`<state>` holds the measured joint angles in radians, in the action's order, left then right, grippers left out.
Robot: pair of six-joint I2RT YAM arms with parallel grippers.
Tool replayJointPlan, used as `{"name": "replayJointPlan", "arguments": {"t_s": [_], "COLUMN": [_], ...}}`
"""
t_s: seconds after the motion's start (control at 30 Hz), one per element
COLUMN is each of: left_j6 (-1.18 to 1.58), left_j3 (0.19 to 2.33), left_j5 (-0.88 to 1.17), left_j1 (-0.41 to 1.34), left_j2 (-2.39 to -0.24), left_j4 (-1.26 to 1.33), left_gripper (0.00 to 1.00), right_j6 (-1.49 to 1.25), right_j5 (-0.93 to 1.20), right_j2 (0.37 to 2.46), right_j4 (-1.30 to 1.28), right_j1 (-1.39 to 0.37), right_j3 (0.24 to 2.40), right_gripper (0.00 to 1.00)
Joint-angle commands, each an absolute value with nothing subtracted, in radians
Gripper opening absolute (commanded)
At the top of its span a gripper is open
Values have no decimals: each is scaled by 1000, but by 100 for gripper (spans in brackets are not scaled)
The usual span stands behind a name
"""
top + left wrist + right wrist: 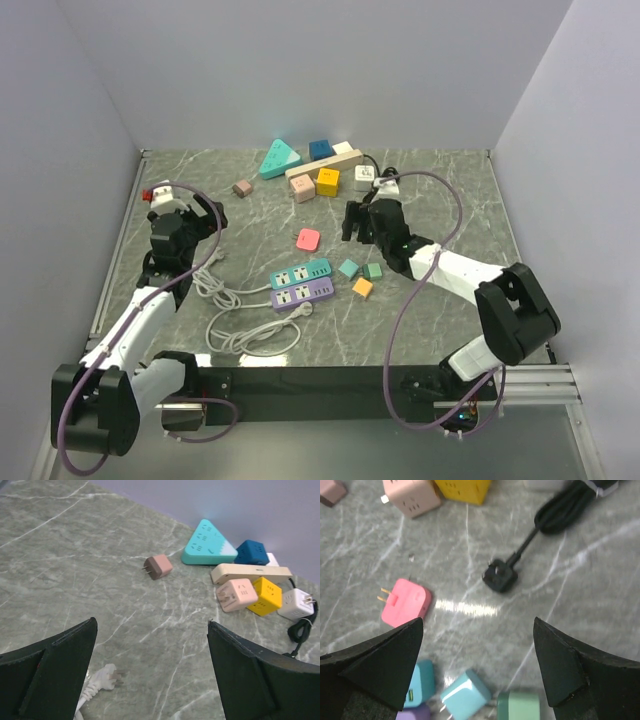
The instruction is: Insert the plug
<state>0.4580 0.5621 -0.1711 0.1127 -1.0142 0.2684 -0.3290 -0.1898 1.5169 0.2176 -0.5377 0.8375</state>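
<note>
The green adapter (373, 271) (519, 707) lies nearer my base, so I should move my right gripper back and down onto it, with one finger on each side.
A teal power strip (302, 272) and a purple power strip (301, 292) lie side by side mid-table, their white cords (235, 335) coiled in front. A white plug (102, 677) lies on the marble just below and left of my left gripper (151, 625), which is open and empty; the gripper also shows in the top view (207, 228). My right gripper (478, 622) is open and empty, hovering near a black plug (500, 575) on a black cable; the gripper also shows in the top view (352, 222).
At the back stand a teal triangular block (207, 545), blue cube (252, 552), beige strip (250, 572), pink cube (236, 594), yellow cube (267, 596), white cube (296, 603) and brown adapter (158, 566). A pink adapter (406, 602), light-teal adapter (465, 695) and green adapter (519, 707) lie under my right gripper.
</note>
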Motion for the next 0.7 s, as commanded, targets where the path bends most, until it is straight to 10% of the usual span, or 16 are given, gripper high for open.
{"name": "replayJointPlan", "arguments": {"t_s": [0.0,0.67], "left_j6": [466,442], "left_j3": [557,569], "left_j5": [-107,-69], "left_j1": [118,190], "left_j2": [-989,-1003], "left_j4": [325,336], "left_gripper": [98,92], "right_j6": [-442,-495], "right_j5": [-275,-330], "right_j2": [1450,1423], "right_j4": [109,37], "right_j1": [-569,-588], "right_j3": [810,675], "right_gripper": [96,74]}}
